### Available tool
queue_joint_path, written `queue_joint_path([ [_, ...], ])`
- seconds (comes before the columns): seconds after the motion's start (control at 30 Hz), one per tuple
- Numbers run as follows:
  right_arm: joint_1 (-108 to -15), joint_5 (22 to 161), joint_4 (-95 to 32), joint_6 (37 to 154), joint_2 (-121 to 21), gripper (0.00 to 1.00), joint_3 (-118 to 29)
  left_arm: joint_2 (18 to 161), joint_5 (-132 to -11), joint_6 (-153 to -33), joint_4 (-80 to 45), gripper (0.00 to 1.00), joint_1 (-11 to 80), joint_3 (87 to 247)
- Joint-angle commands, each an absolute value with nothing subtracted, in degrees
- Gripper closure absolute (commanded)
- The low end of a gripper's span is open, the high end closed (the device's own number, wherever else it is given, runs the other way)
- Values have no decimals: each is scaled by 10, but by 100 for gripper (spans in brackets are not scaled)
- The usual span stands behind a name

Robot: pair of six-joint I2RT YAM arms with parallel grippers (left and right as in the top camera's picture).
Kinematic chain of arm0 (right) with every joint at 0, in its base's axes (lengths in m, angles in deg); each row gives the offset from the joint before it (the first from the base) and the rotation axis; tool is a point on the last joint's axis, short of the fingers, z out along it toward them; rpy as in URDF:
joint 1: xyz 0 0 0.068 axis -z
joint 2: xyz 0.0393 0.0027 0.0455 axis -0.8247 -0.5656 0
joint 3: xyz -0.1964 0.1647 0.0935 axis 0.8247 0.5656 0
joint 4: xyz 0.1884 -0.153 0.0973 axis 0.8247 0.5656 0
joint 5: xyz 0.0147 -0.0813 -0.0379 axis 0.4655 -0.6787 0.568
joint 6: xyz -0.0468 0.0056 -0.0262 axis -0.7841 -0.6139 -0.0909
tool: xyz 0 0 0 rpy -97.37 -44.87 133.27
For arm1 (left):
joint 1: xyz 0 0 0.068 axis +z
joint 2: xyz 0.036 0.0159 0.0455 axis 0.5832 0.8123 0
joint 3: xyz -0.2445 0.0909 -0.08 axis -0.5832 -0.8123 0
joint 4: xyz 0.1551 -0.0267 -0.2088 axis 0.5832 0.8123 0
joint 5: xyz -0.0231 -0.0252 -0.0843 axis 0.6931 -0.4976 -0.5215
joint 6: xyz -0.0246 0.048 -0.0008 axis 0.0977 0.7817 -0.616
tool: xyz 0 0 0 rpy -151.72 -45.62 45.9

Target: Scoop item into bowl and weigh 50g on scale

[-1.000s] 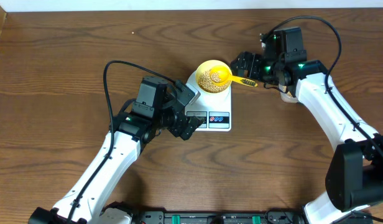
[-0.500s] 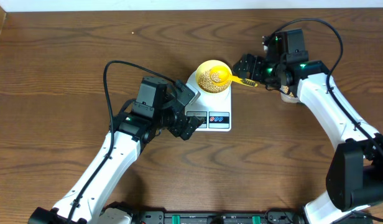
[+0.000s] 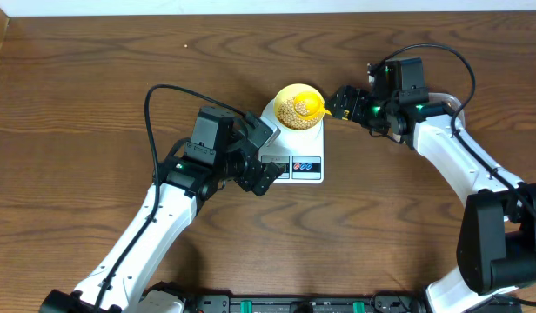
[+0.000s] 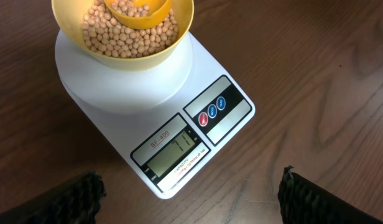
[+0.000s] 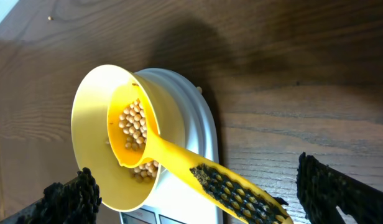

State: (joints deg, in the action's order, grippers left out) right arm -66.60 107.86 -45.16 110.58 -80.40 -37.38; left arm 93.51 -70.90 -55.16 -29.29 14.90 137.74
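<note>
My fingers already have the dark textured handle of the brighter yellow scoop between them, so my right gripper should next stay almost where it is and close them on the handle.
The white scale (image 3: 313, 143) lies mid-table with the pale yellow bowl (image 3: 283, 94) on its platform, partly filled with beige beans (image 3: 291, 108). A brighter yellow scoop (image 3: 311, 104) rests in the bowl with some beans in its cup (image 5: 132, 124). Its handle (image 5: 241, 193) runs out between the fingers of my right gripper (image 5: 194, 186), which is open around it without pinching. My left gripper (image 4: 191, 205) hovers open just in front of the scale's display (image 4: 176, 149), nothing in it. The bowl (image 4: 148, 59) and scale (image 4: 117, 87) fill the left wrist view; the digits read 71.
The dark wooden table (image 3: 94, 78) stretches wide on the left and behind the scale. A black cable (image 3: 150, 104) loops up from my left arm. The table's far edge runs along the top of the overhead view.
My right gripper has come down and slightly nearer, over the scoop's handle, which it now covers in the overhead view. Left arm, bowl and scale are still.
</note>
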Motion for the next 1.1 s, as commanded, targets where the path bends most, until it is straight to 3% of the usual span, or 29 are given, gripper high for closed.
queue_joint_path([
  [0.0, -664, 1089, -454, 1116, -807, 1, -369, 940, -716, -544, -292, 8, 151, 1374],
  [0.33, -664, 1103, -491, 1118, -807, 1, -344, 940, -716, -544, -292, 8, 151, 1374],
  [0.53, -664, 1111, -518, 1127, -807, 10, -333, 940, -716, -544, -292, 8, 151, 1374],
  [0.7, -664, 1113, -517, 1127, -807, 28, -333, 940, -716, -544, -292, 8, 151, 1374],
  [0.9, -664, 1115, -517, 1127, -807, 39, -333, 940, -716, -544, -292, 8, 151, 1374],
  [1.07, -664, 1115, -517, 1127, -807, 59, -333, 940, -716, -544, -292, 8, 151, 1374],
])
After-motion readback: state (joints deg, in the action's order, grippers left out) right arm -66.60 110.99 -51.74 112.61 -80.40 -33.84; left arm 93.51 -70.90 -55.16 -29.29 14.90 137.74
